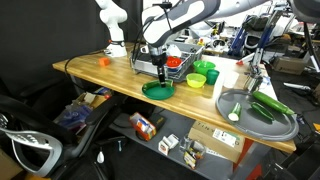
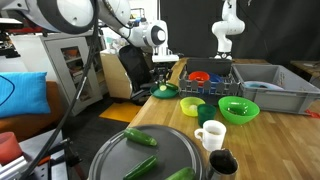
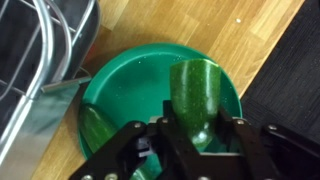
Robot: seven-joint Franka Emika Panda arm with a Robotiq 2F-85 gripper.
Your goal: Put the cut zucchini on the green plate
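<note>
The robot's gripper should move down to the bare part of the green plate, directly below it, and let go of the cut zucchini [image 3: 195,85] away from the darker patch.
In the wrist view my gripper [image 3: 198,130] is shut on the cut zucchini [image 3: 195,85], a dark green stub that sticks out from between the jaws. It hangs right over the green plate [image 3: 125,80], which lies at the table's edge. Whether the zucchini touches the plate I cannot tell. In both exterior views the gripper [image 1: 158,72] [image 2: 163,81] points down, low over the green plate [image 1: 157,91] [image 2: 165,93]. Another piece of zucchini [image 3: 95,125] lies on the plate's left part.
A wire dish rack [image 1: 170,62] [image 3: 40,60] with a red bowl [image 2: 198,77] stands beside the plate. Lime-green bowls [image 2: 238,110] and a white mug [image 2: 211,134] are nearby. A grey round tray [image 1: 262,125] holds long zucchinis [image 1: 268,103]. The table edge [image 3: 262,60] is close.
</note>
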